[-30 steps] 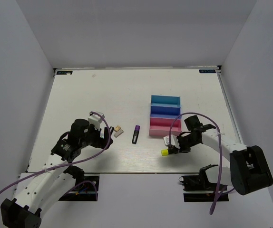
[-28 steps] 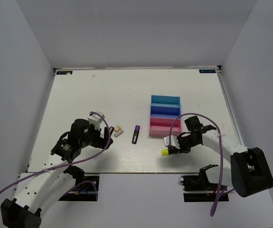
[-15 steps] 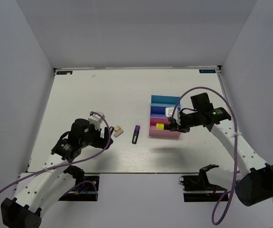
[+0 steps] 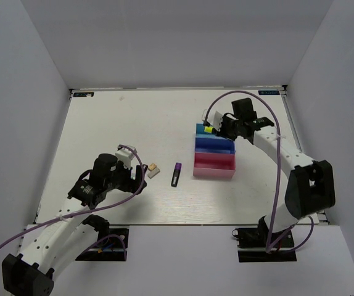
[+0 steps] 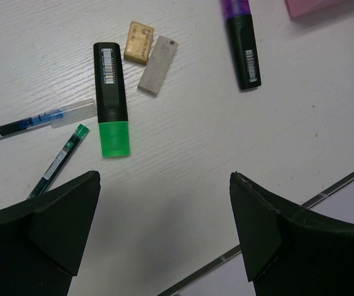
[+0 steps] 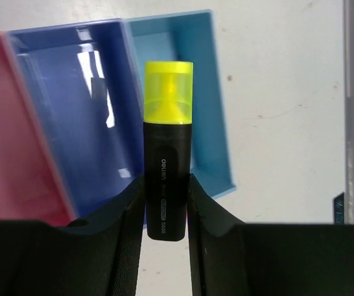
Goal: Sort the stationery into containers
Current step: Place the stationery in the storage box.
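Observation:
My left gripper should next move outward and down until its fingers are on both sides of the highlighter's black body point(image 5: 111, 86). It should close across the body's width, because the highlighter's body lies lengthwise there.
My right gripper point(image 4: 218, 127) is shut on the yellow highlighter point(image 6: 168, 154), gripping its black body with the yellow end point(image 4: 208, 129) pointing out. It hangs above the seam between the blue tray point(image 6: 72, 123) and the cyan tray point(image 6: 205, 92); the pink tray point(image 6: 4, 135) is beside them. The purple-and-black marker point(image 5: 242, 37) lies left of the pink tray point(image 4: 214, 163). A tan eraser point(image 5: 139, 41) and a whitish eraser point(image 5: 158, 65) lie side by side. My left gripper point(image 5: 164, 228) is open and empty above the table, near the erasers.
A green-and-black highlighter point(image 5: 111, 98), a clear blue pen point(image 5: 35, 120) and a thin green pen point(image 5: 57, 161) lie left of the erasers. The table's front edge point(image 5: 275, 222) runs just under my left gripper. White walls enclose the table.
My right gripper lifted the yellow highlighter from the table in front of the pink tray and carried it back over the trays to the cyan end. The left arm has not moved.

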Robot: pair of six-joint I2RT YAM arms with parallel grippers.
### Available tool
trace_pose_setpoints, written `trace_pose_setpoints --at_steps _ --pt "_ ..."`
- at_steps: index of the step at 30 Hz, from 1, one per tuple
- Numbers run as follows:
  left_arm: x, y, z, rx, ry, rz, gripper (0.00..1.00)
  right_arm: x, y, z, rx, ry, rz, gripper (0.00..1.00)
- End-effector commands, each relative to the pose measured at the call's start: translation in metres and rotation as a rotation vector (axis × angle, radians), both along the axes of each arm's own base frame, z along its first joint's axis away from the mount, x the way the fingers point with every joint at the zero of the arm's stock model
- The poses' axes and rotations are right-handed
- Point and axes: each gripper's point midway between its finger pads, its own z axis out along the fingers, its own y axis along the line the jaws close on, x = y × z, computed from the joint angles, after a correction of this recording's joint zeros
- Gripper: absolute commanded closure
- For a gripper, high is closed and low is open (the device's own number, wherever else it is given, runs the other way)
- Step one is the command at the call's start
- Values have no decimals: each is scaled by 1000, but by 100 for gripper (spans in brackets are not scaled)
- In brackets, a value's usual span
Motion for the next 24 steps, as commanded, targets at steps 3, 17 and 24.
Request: trace_pose_setpoints --at_steps 3,17,24 --pt "2 -2 11 -6 -18 -19 4 48 3 21 -58 -146 14 100" --pt "4 1 5 19 1 1 4 55 6 -25 -131 1 60 60" --pt "6 4 -3 49 27 14 16 55 4 -12 -83 -21 3 47"
